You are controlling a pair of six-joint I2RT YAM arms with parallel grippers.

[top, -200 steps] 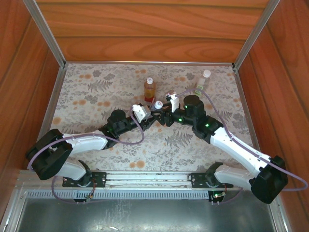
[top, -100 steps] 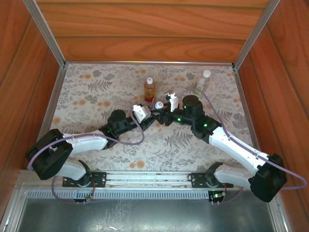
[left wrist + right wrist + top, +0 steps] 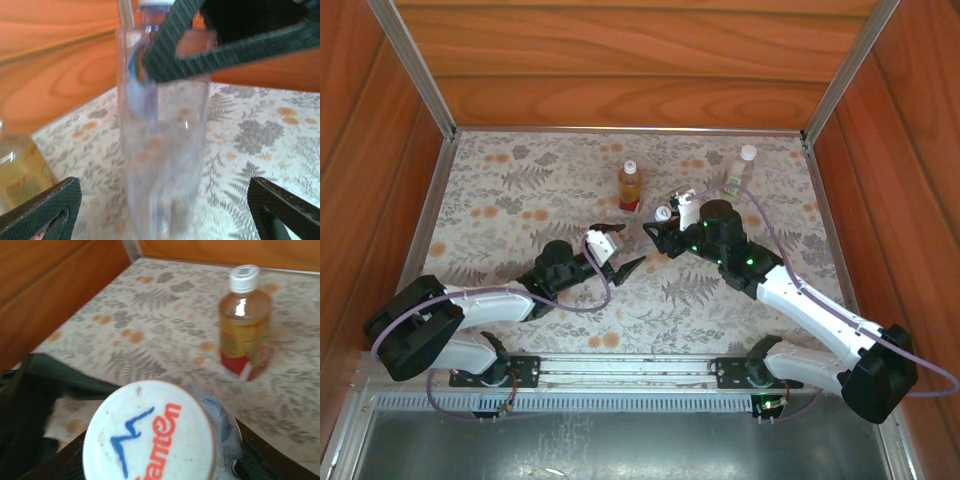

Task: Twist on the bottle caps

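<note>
Bare cloth (image 3: 299, 385) lies outward of and below my gripper between the amber and green-label bottles. So my right gripper moves outward, lowers the capped bottle and releases it next.
The plain bluish bottle (image 3: 165, 130) stands upright in my right gripper (image 3: 662, 224), which is shut on it just under its neck. On top sits a white cap (image 3: 150, 432) with a blue and red logo. My left gripper (image 3: 620, 251) is open and has backed off to the near left; in the left wrist view its fingertips (image 3: 47, 205) stand wide on either side of the bottle without touching it. The amber bottle (image 3: 631, 187) stands behind with a white cap (image 3: 244, 277) on it. The green-label bottle (image 3: 738, 170), also capped, stands at the far right.
A floral cloth (image 3: 520, 200) covers the table. Wooden walls (image 3: 640, 80) close it in at the back and sides. The amber bottle (image 3: 15, 172) is a short way left of the held bottle.
My left gripper has opened, let go of the bluish bottle and drawn back toward the near left. My right gripper has carried the bottle slightly to the right.
</note>
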